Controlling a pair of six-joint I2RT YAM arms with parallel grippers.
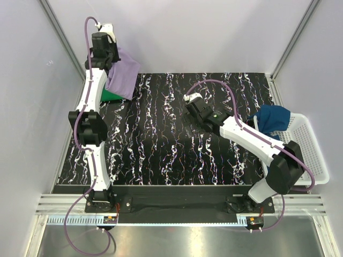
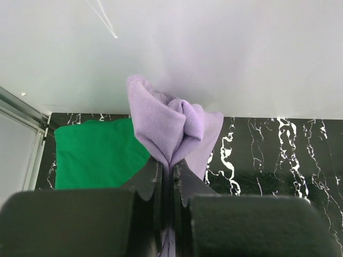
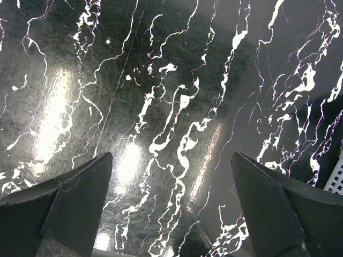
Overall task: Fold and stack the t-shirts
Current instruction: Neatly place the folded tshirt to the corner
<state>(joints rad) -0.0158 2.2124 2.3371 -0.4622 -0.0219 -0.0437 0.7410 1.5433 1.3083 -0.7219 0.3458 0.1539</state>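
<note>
I need to shift my left gripper toward the corner post next and lower the lavender t-shirt over the folded green t-shirt (image 2: 96, 155), as the green t-shirt's side there is still uncovered.
My left gripper (image 1: 111, 69) is at the far left corner, shut on the lavender t-shirt (image 1: 124, 75), which hangs bunched from it above the table. In the left wrist view the lavender cloth (image 2: 169, 126) is pinched between the closed jaws (image 2: 168, 167). The folded green t-shirt (image 2: 96, 155) lies flat on the table under it, mostly hidden in the top view (image 1: 111, 96). The dark blue t-shirt (image 1: 273, 119) lies crumpled over the basket's left edge. My right gripper (image 1: 188, 101) is open and empty above the table's middle; its fingers (image 3: 80, 198) frame bare tabletop.
A white mesh basket (image 1: 308, 150) stands at the right edge of the black marbled table (image 1: 161, 150). White walls with metal corner posts enclose the back and sides.
</note>
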